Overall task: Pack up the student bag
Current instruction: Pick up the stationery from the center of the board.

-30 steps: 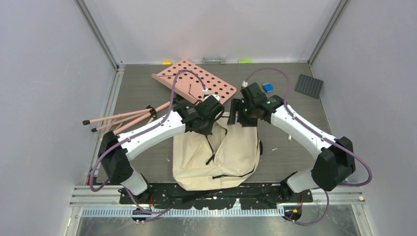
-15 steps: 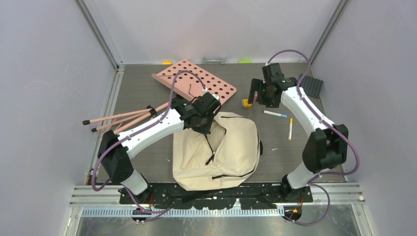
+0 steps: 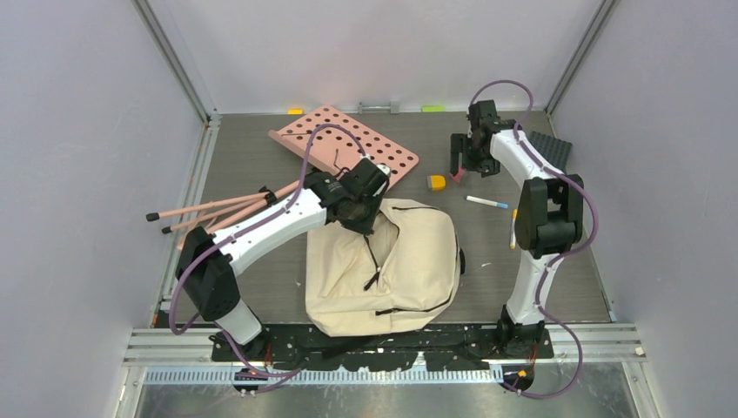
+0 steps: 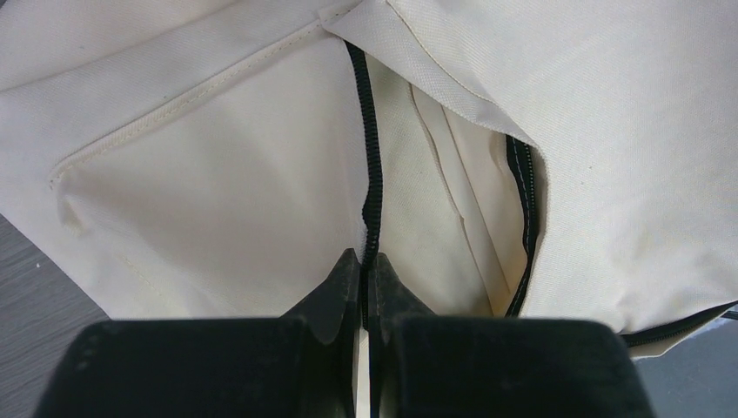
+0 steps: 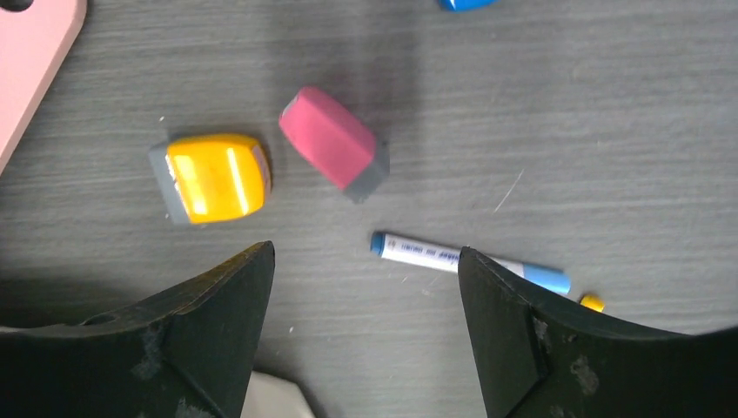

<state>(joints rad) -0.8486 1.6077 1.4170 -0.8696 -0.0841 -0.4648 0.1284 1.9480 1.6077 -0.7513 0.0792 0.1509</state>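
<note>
The pink highlighter (image 3: 458,175) (image 5: 331,139) lies on the tabletop below the gripper's open fingers, so next I will lower my right gripper onto it and close on its long sides.
The cream student bag (image 3: 409,270) lies at the table's middle, its black zipper (image 4: 372,157) open and showing the inside. My left gripper (image 3: 364,216) is at the bag's far left edge. In the left wrist view it (image 4: 365,261) is shut on the zipper edge of the bag (image 4: 200,174). My right gripper (image 3: 459,165) is open and empty, hovering beyond the bag's far right corner. In the right wrist view it (image 5: 365,261) hangs over a small pink-and-grey highlighter (image 5: 331,139), a small yellow-and-grey highlighter (image 5: 213,177) and a blue-and-white marker (image 5: 452,258).
A pink perforated board (image 3: 348,144) lies at the far middle. A pink tripod (image 3: 218,209) lies at the left. A yellow marker (image 3: 513,228) and the blue-and-white marker (image 3: 487,202) lie right of the bag. A dark grey plate (image 3: 550,152) sits at the far right.
My right arm has swung away from the bag's top edge, back and to the right, over the small items, with its gripper open. My left gripper stays on the bag's edge.
</note>
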